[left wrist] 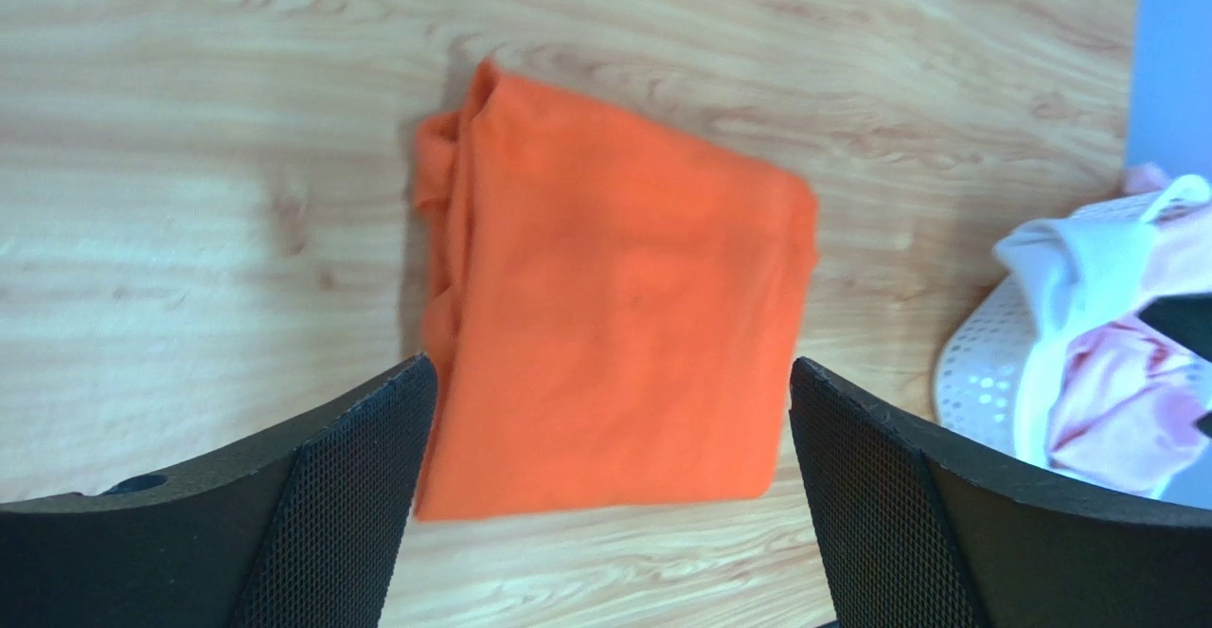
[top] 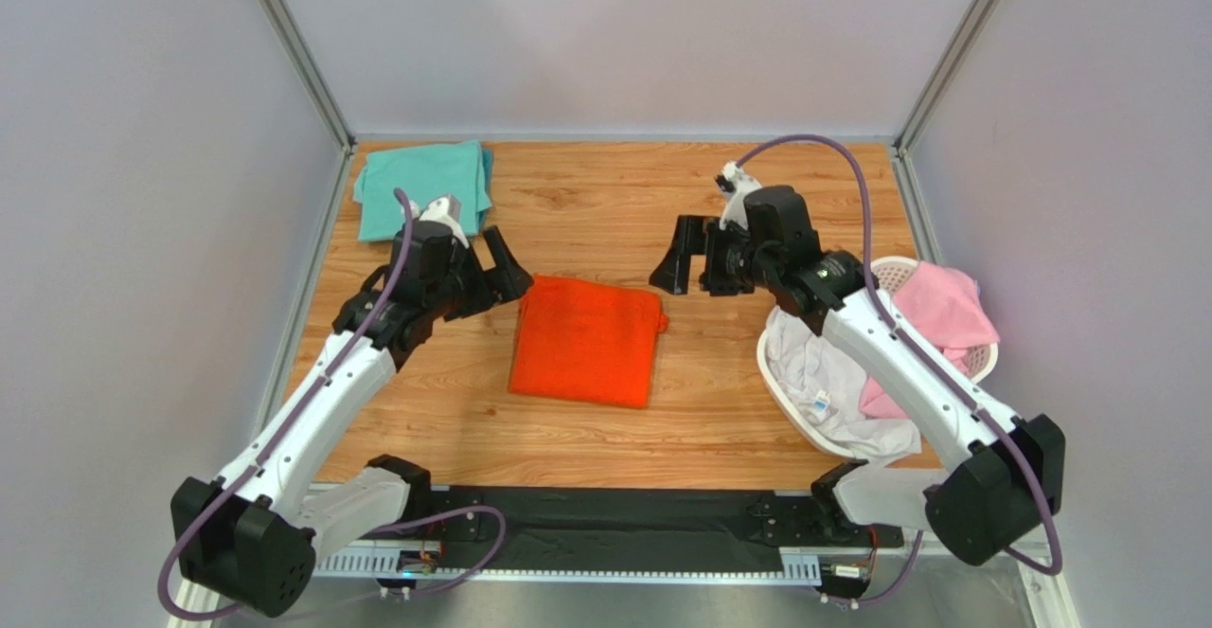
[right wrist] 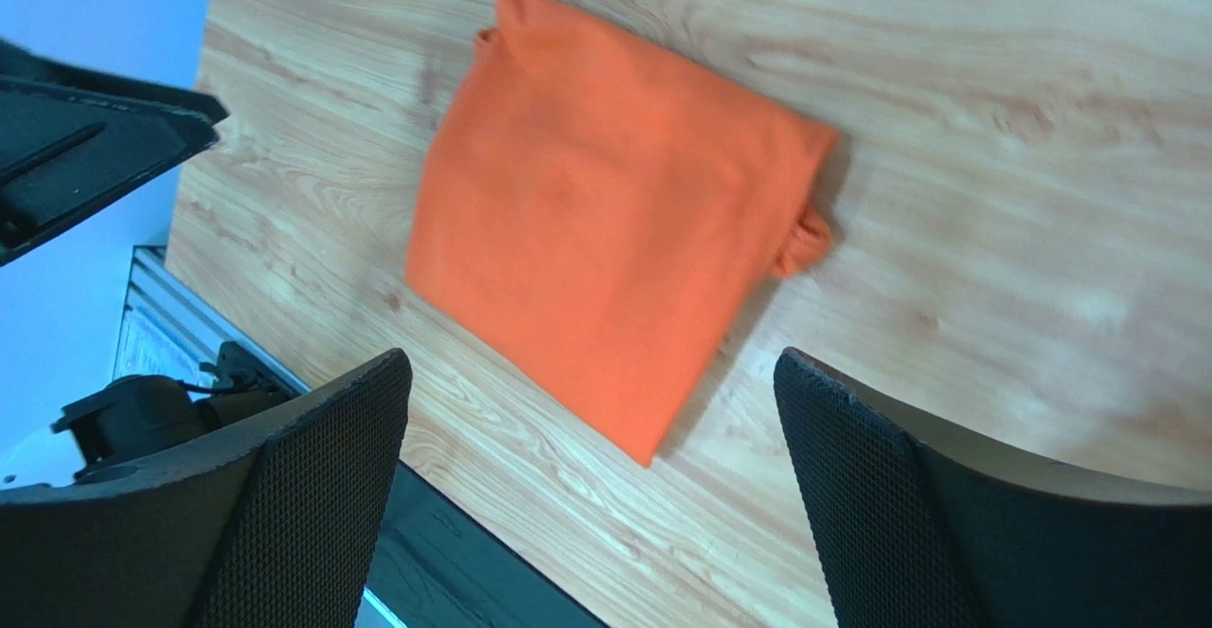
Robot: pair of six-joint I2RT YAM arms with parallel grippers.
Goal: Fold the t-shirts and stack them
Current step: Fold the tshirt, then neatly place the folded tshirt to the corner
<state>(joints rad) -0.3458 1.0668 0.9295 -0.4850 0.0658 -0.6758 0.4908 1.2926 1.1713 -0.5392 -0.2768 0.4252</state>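
My left gripper will go down next, and I will bring it to the orange-red t-shirt's edge farthest from the basket.
The orange-red t-shirt lies folded into a rectangle in the middle of the table; it also shows in the left wrist view and the right wrist view. A teal-green t-shirt lies folded at the far left corner. A pale pink t-shirt and a white t-shirt lie crumpled in the white basket. My left gripper is open and empty, just left of the orange shirt. My right gripper is open and empty, above the table to the shirt's far right.
The basket sits at the table's right edge, under my right arm; it shows in the left wrist view too. Grey walls close the table on three sides. A black rail runs along the near edge.
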